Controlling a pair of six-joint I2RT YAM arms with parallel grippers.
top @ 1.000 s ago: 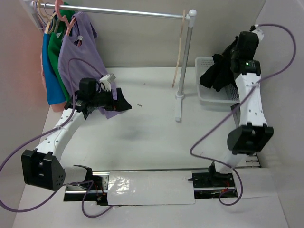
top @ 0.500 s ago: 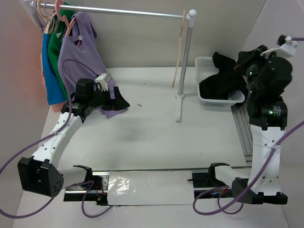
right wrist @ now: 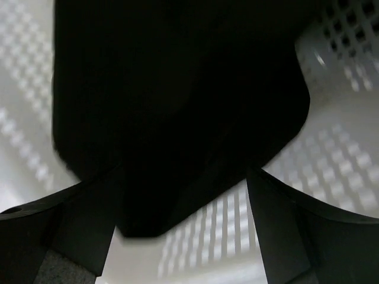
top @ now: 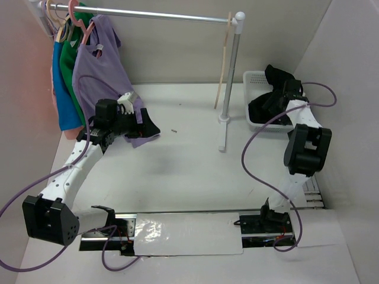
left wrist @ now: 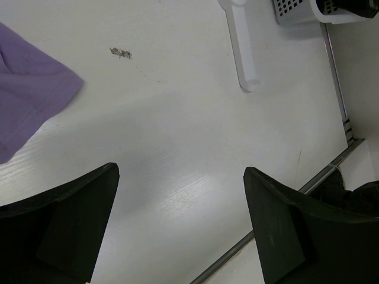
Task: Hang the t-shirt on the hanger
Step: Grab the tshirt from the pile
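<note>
The robot's right gripper needs to push outward in the basket (top: 253, 77) next, onto the fold of the t-shirt, and close, because the black t-shirt still lies mostly beyond the gripper's open fingers.
The black t-shirt (top: 267, 105) lies bunched in the white basket (top: 253, 77) at the back right. My right gripper (top: 280, 89) is down in the basket, right over the cloth. In the right wrist view the t-shirt (right wrist: 177, 89) fills the upper frame, and the gripper (right wrist: 183, 236) stands open, its fingers wide apart either side of the hanging fold. The thin beige hanger (top: 223, 65) hangs at the right end of the rail. My left gripper (top: 153, 127) hovers open over the table at the left, and in its own view the gripper (left wrist: 180, 219) has nothing between its fingers.
A clothes rack has a metal rail (top: 148, 15), a post (top: 232, 71) and a white foot (top: 222, 139) mid-table. A lilac top (top: 100, 71), a green garment (top: 71, 53) and a blue one (top: 62, 94) hang at the left on pink hangers (top: 77, 18). The lilac hem (left wrist: 29, 100) shows by my left fingers.
My right gripper has gone from shut to open, and the right arm has swung from up high down into the basket. The left arm has barely shifted.
</note>
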